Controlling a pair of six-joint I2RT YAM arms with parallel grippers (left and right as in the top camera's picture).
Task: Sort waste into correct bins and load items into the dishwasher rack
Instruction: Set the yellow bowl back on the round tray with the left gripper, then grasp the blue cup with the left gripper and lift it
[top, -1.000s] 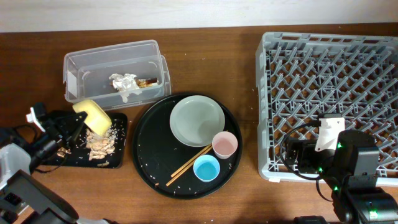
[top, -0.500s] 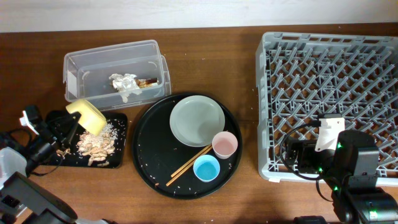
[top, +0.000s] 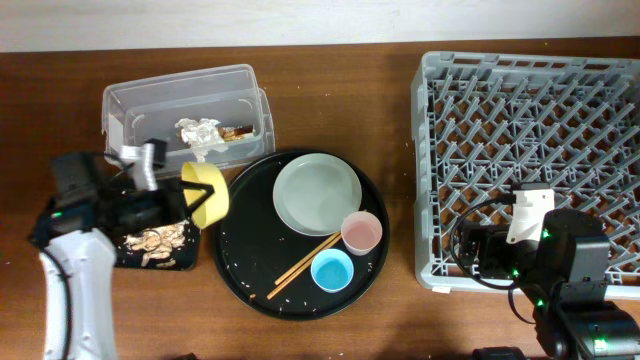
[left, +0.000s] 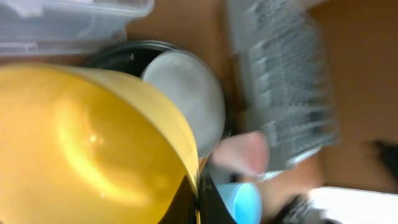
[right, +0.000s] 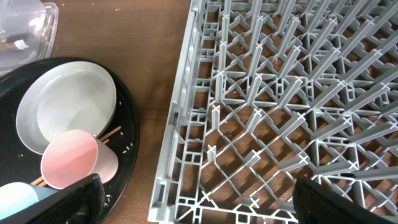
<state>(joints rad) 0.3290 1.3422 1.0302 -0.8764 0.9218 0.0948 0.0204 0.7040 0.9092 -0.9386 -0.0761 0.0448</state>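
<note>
The bowl (top: 207, 192) comes down onto the round tray's empty side (top: 254, 246) next, below my left gripper and to its right in the overhead view, as that gripper swings over and releases.
My left gripper (top: 186, 198) is shut on the rim of the yellow bowl (top: 207, 192), which hangs tipped on edge between the small black tray (top: 185, 262) and the round tray. The lower left of the left wrist view is filled by the bowl (left: 93, 143), its rim pinched between the gripper (left: 198, 200) jaws. Beige food scraps (top: 152, 240) lie in the small black tray. The clear tub (top: 150, 105) holds tissue (top: 198, 132) and a brown skewer scrap (top: 237, 131). My right gripper (right: 205, 205) stands open, empty, over the front left corner of the dishwasher rack (top: 530, 120).
The round black tray (top: 245, 270) carries the grey-green plate (top: 317, 193), pink cup (top: 361, 232), blue cup (top: 332, 271) and chopsticks (top: 305, 265), with rice grains scattered on it. In the right wrist view the plate (right: 68, 112) and pink cup (right: 71, 165) lie left of the rack (right: 280, 93).
My left arm has swung the yellow bowl from over the small black tray to the right, toward the round tray's left edge, now on edge. The right arm has not moved.
</note>
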